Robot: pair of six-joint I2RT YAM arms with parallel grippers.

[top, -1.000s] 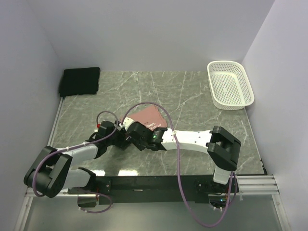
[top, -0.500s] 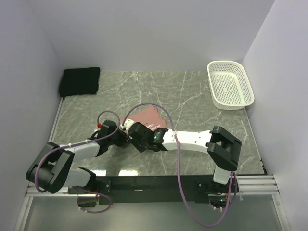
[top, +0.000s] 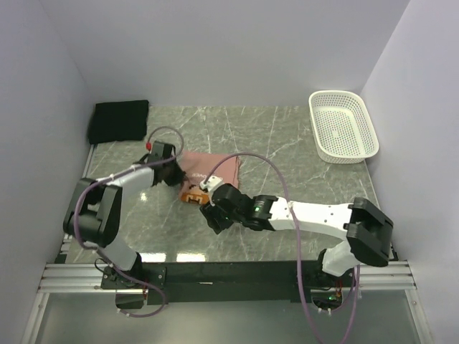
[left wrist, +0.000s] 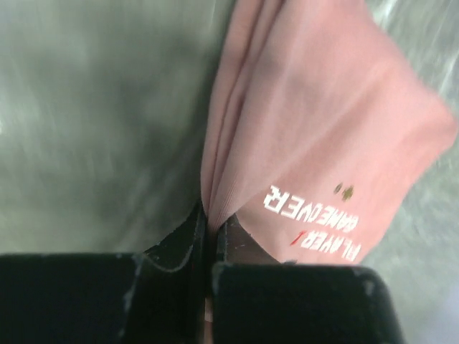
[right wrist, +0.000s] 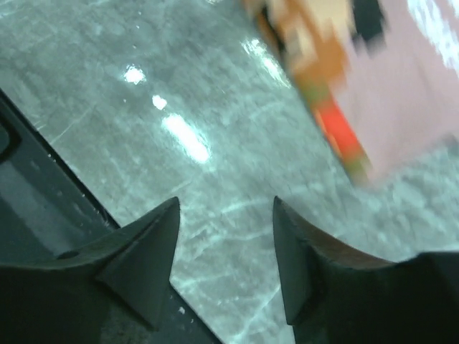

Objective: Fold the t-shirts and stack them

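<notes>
My left gripper needs to take the pink t-shirt outward and to the left in the top view, onto the black t-shirt, because that one already lies folded.
The salmon-pink t-shirt lies folded in the middle of the table, its brown-and-white print turned up at the near edge. My left gripper is shut on the shirt's left folded edge; in the left wrist view the pink cloth bunches between the closed fingertips. My right gripper hangs open just in front of the shirt, over bare table, with nothing between its fingers. The shirt's print shows blurred beyond them. The black t-shirt sits folded in the far left corner.
A white mesh basket stands at the far right corner. Purple cables loop over both arms above the shirt. Walls close in the table on the left, back and right.
The left gripper shut on the pink shirt's edge and moved towards the back of the table with it. The right gripper opened, let go and drew back to the right.
</notes>
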